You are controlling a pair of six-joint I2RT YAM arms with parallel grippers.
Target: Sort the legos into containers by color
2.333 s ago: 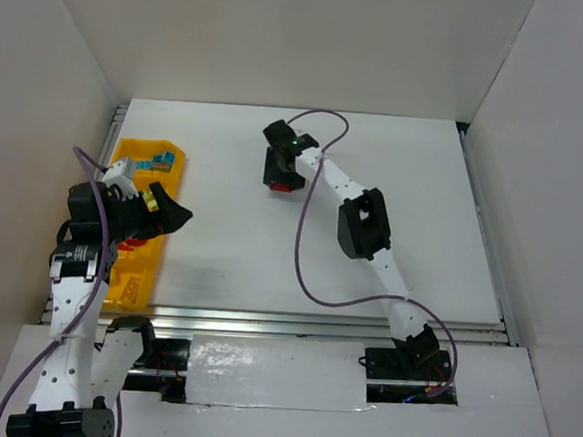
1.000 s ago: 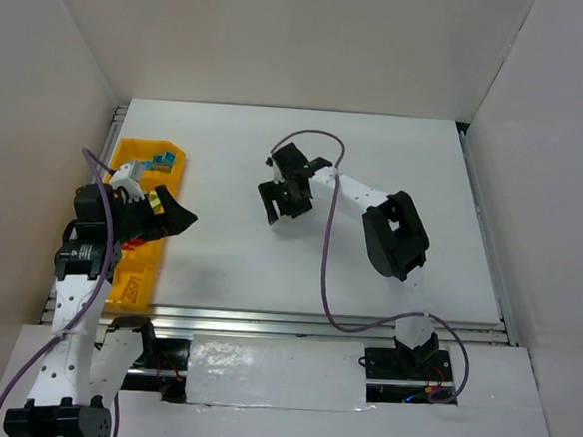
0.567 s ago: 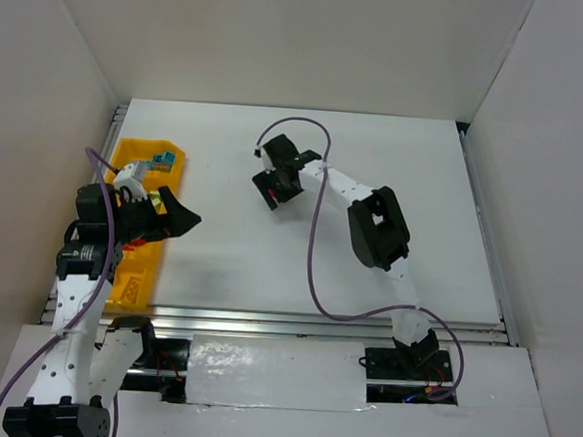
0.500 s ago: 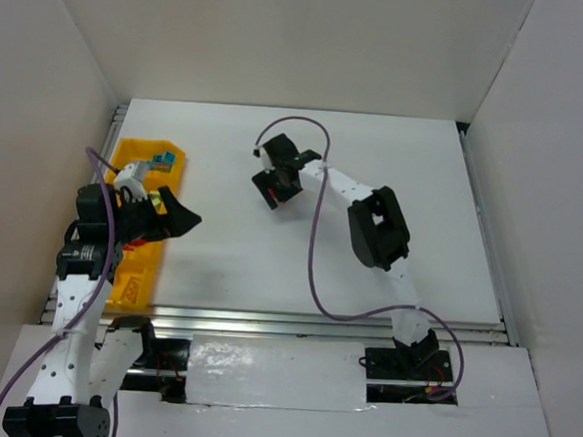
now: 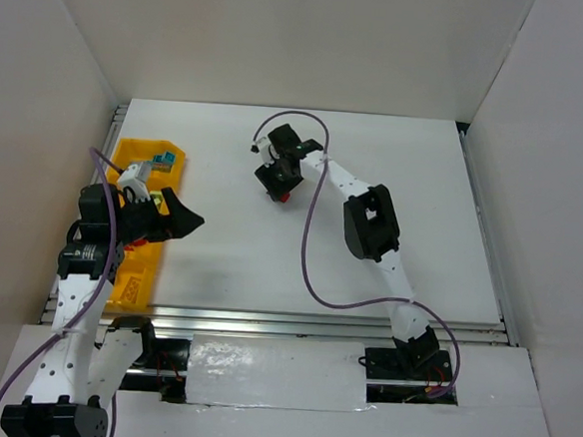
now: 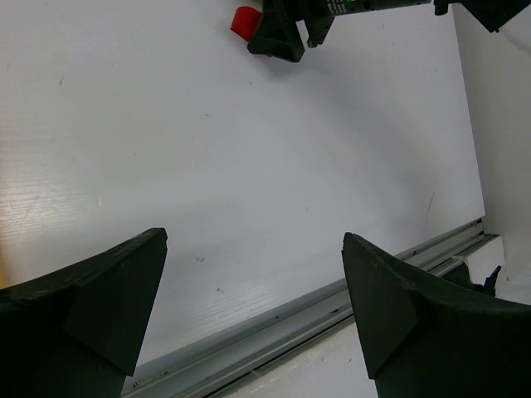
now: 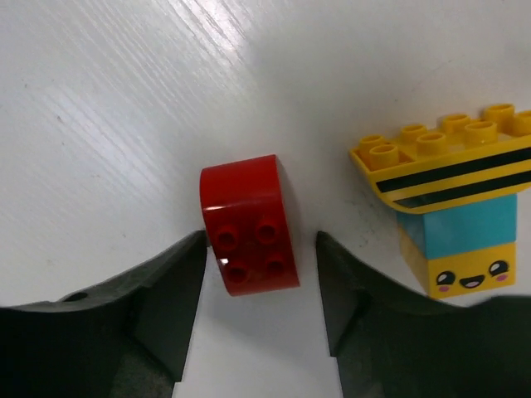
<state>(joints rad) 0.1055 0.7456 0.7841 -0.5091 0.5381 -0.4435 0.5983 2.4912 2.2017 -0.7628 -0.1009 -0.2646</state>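
My left gripper should next move gently toward the red lego [image 5: 286, 195] and close to take it over, as the lego is to its right in the top view, between the right gripper's fingers.
A red lego [image 7: 249, 228] lies studs-up on the white table between the fingers of my right gripper [image 7: 259, 249]. The jaws are open: the left finger is at the brick's edge and a gap shows on the right side. A clump of yellow, teal and smiley-face legos [image 7: 452, 191] stands just to the right of the red one. From above, the right gripper [image 5: 278, 170] is at the middle back, with the red lego [image 5: 286, 195] peeking out. The yellow tray of containers [image 5: 126, 149] lies at the left, with teal legos [image 5: 162, 157] in its far end. My left gripper [image 5: 180, 217] hovers wide open beside the tray, holding nothing.
White walls enclose the table on three sides. A metal rail [image 5: 314, 325] runs along the near edge. The right arm's purple cable [image 5: 307, 250] loops over the table's middle. In the left wrist view the right gripper [image 6: 286, 33] and the red lego [image 6: 245, 20] are far ahead.
My right gripper has swung back and left to settle over the red lego, and its jaws have narrowed around it. The left arm has barely shifted.
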